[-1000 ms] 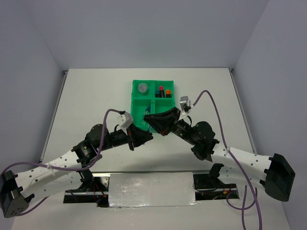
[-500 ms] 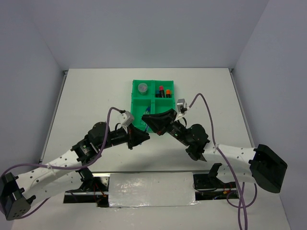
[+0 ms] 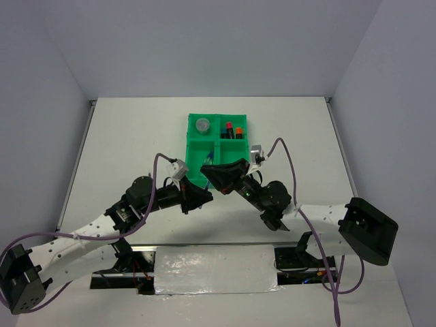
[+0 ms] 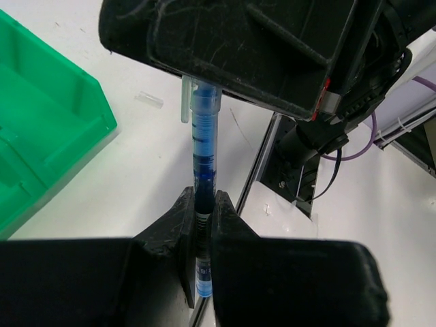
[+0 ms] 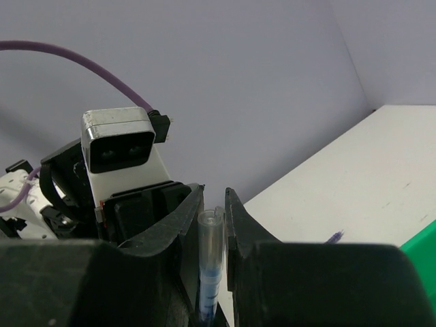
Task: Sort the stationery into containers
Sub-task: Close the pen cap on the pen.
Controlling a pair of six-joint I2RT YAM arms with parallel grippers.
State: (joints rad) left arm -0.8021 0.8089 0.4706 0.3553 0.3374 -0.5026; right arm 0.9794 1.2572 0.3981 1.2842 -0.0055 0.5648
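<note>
Next, my left gripper moves outward and to the right in the top view to release the pen, since the tray's empty near section (image 3: 234, 150) (image 4: 51, 105) lies outward.
A blue pen (image 4: 203, 153) with a clear cap (image 5: 211, 235) spans between my two grippers, just in front of the green tray (image 3: 219, 146). My left gripper (image 4: 203, 204) is shut on the pen's lower barrel; it also shows in the top view (image 3: 200, 197). My right gripper (image 5: 212, 204) is closed round the capped end, with the cap between its fingers; in the top view (image 3: 216, 173) it sits over the tray's near edge. In the tray lie a grey disc (image 3: 202, 125), red-capped markers (image 3: 232, 129) and a blue pen (image 3: 208, 161).
A small clear piece (image 4: 148, 100) lies on the white table beside the tray's corner (image 4: 61, 129). The metal strip at the table's near edge (image 3: 214, 268) runs below the arms. The left wrist camera (image 5: 119, 139) is right in front of the right gripper.
The right arm has swung left and nearer, its elbow and base link shifting left. The left gripper has edged slightly nearer. Both grippers stay together on the pen.
</note>
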